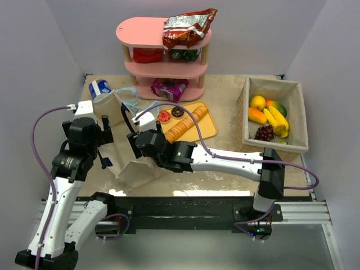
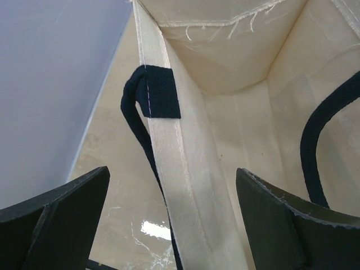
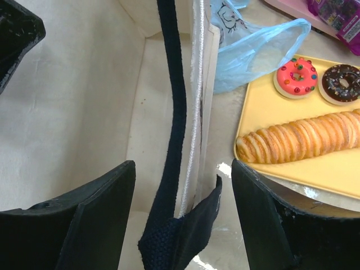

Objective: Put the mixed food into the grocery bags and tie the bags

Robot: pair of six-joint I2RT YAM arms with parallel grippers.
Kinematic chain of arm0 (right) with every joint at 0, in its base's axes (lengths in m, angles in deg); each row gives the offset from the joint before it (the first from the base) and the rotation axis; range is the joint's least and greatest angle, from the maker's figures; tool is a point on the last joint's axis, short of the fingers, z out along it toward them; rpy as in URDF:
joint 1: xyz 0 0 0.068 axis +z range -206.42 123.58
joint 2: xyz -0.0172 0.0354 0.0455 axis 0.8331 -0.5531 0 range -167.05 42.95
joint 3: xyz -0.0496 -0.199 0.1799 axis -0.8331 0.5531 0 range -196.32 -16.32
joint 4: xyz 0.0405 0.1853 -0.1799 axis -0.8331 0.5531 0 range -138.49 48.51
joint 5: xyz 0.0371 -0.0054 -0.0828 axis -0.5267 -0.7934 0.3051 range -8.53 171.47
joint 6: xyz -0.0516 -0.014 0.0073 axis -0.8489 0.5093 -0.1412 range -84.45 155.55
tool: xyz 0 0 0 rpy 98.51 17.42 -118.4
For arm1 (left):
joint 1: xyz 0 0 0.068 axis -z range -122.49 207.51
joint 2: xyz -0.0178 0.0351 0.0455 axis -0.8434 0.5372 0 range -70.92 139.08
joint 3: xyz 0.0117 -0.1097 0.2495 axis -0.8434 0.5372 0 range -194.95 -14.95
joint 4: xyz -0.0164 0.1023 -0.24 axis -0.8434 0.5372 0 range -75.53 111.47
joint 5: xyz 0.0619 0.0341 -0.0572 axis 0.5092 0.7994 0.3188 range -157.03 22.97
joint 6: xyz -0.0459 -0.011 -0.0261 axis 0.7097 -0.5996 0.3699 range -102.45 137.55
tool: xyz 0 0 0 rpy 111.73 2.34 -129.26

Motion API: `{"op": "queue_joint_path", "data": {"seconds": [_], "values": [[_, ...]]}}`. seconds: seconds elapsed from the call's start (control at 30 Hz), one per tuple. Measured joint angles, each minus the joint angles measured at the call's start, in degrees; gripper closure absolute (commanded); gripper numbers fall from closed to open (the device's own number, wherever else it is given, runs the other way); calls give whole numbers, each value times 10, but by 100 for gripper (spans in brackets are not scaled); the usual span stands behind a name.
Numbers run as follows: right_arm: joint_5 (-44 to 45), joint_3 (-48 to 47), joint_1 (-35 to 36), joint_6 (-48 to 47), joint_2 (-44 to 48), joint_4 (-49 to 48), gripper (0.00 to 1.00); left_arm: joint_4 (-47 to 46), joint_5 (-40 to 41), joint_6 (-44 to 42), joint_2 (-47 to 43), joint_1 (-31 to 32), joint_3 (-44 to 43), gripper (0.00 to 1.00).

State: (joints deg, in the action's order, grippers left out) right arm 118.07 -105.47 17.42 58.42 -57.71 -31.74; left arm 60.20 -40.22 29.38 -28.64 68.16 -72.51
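I need to keep my left gripper astride the tote's rim (image 2: 188,208) near the navy strap patch and close both fingers next, since the tote's cloth rim already runs between them.
A cream cloth tote bag (image 1: 134,169) with navy strap handles (image 2: 160,93) stands open between my arms. My left gripper (image 2: 171,216) is open and straddles its left rim (image 2: 169,169). The right gripper (image 3: 183,208) straddles the right rim and a navy strap (image 3: 171,112), jaws apart, nothing pinched. A light-blue grocery bag (image 1: 126,97) lies crumpled behind the tote. The food includes a crisp bag (image 1: 188,27), a red packet (image 1: 147,54), a purple packet (image 1: 169,87), a chocolate doughnut (image 3: 340,83), a pink doughnut (image 3: 296,77) and bananas (image 1: 277,119).
A pink tiered shelf (image 1: 163,70) stands at the back. A yellow tray (image 3: 270,118) holds the doughnuts and a long sliced loaf (image 3: 304,138). The fruit sits in a cloth-lined wicker basket (image 1: 245,115) at the right. A blue-and-white can (image 1: 100,88) stands at the back left.
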Motion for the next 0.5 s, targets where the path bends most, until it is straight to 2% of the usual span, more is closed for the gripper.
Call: {"op": "queue_joint_path", "data": {"seconds": [0.1, 0.17, 0.2, 0.23, 0.3, 0.33, 0.37, 0.4, 0.43, 0.47, 0.5], "values": [[-6, 0, -6, -1, 0, 0, 27, 3, -3, 13, -5, 0, 5, 0], [-19, -3, -12, -3, -1, 2, 27, 2, -10, 22, -6, 0, 8, 6], [-24, -10, -17, -6, -3, 4, 27, 2, -18, 25, -7, 0, 11, 11], [-33, -17, -23, -10, -6, 5, 26, 1, -29, 28, -6, 0, 15, 25], [-49, -37, -37, -18, -14, 6, 27, -1, -46, 34, -2, 0, 21, 40], [-56, -48, -42, -22, -19, 5, 32, -2, -53, 38, -1, 0, 22, 58], [-66, -60, -47, -26, -26, 5, 36, -4, -59, 39, 0, 0, 24, 67], [-76, -76, -54, -32, -35, 6, 51, -7, -65, 40, 1, 0, 27, 77], [-81, -90, -58, -36, -45, 6, 61, -7, -70, 37, -1, 0, 30, 95], [-85, -104, -61, -42, -56, 7, 70, -7, -72, 37, -4, 0, 31, 100], [-88, -113, -64, -43, -64, 8, 80, -7, -73, 40, -7, 0, 31, 100]]}}
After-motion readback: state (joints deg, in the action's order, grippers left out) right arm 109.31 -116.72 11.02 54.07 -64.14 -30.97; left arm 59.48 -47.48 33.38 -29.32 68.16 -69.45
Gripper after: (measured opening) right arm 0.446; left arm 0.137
